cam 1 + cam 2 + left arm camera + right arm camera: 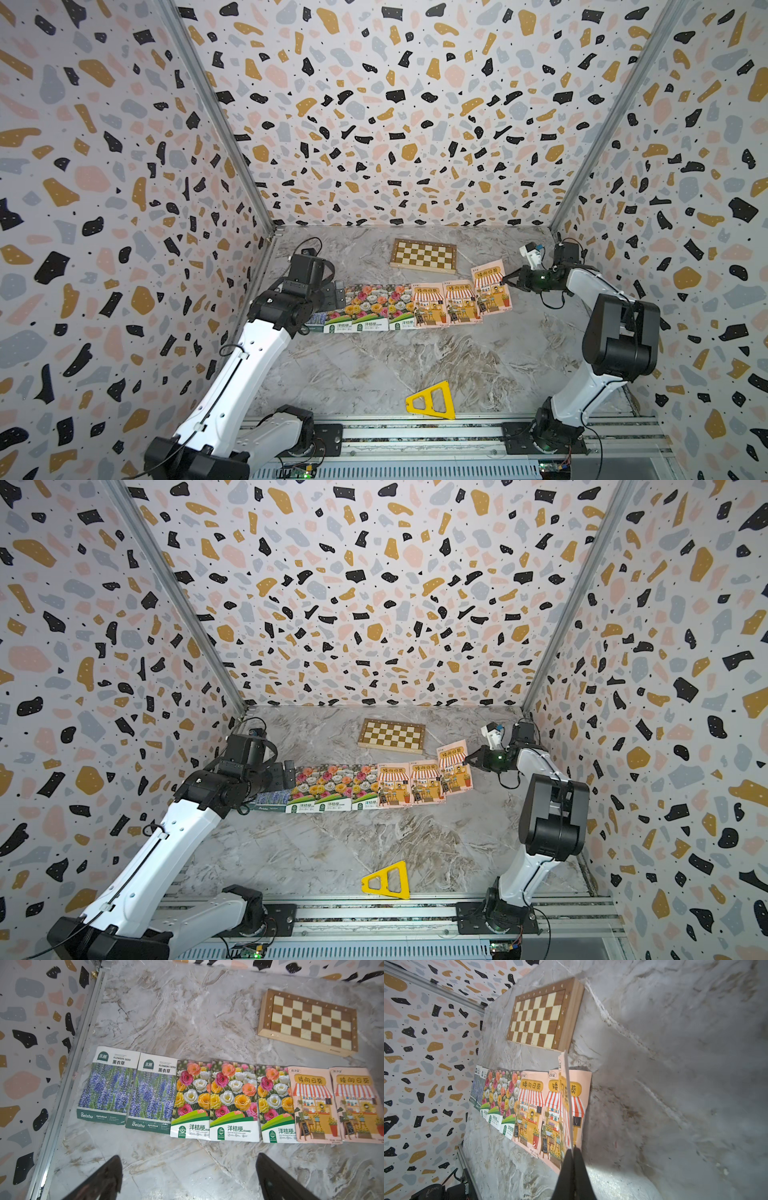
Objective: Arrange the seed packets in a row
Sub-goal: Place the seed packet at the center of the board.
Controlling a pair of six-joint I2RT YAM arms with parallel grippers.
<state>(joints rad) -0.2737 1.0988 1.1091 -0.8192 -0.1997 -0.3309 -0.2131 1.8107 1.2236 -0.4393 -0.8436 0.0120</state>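
Note:
My right gripper will next move down and let go of the third pink packet on the bare marble beside the last flat one, since that spot is below the gripper.
Seed packets lie side by side across the marble table. In the left wrist view two purple lavender packets [108,1086] [152,1093] sit nearest the left wall. Then come three flower packets [192,1101] [233,1101] [274,1103] and two pink shop packets [313,1105] [357,1105]. My left gripper [188,1156] is open and holds nothing, in front of the lavender end [337,294]. My right gripper [504,281] is shut on a third pink packet [490,286]. That packet is lifted and tilted at the row's right end, and shows edge-on [565,1088] above the last flat pink packet [580,1093].
A wooden chessboard [424,255] lies behind the row near the back wall. A yellow plastic triangle [432,401] rests by the front rail [415,432]. Patterned walls close in on the left, right and back. Bare marble [415,357] stretches between the row and the triangle.

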